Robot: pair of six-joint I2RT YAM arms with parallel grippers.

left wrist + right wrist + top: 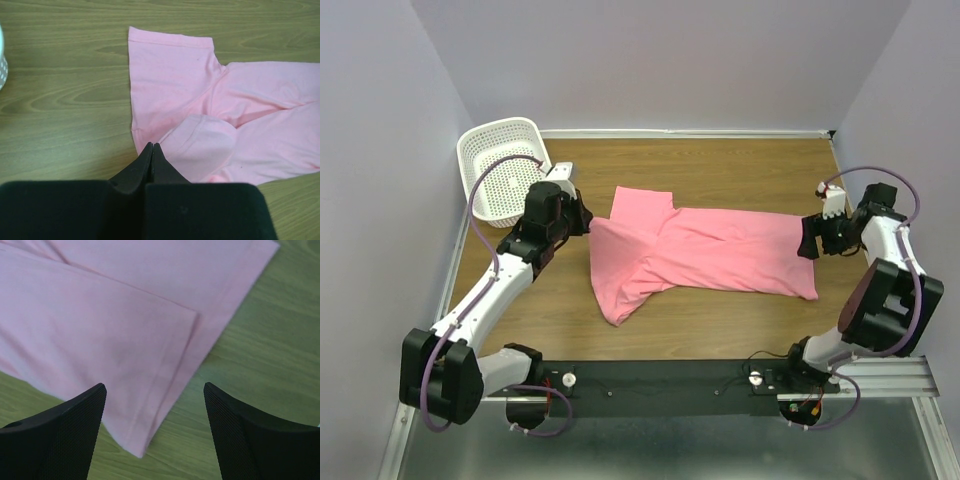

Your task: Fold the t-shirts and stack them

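Note:
The right gripper lowers and eases outward onto the t-shirt's upper layer's hem corner (192,319) next, because that corner still lies below and beyond its open fingers.
The pink t-shirt (705,255) lies flat on the wooden table, folded lengthwise, with one sleeve spread at its upper left and a rumpled fold at the left end. My left gripper (582,222) is shut, its tips (152,145) right at the shirt's left edge (170,85), with the cloth pinched between them. My right gripper (810,240) is open and empty, hovering over the shirt's right hem corner (150,430); the hem edge lies between its fingers (75,415).
A white perforated basket (505,165) stands at the back left, behind my left arm; a sliver of it shows in the left wrist view (1,65). Bare wooden table (720,170) lies behind and in front of the shirt. Walls enclose the table.

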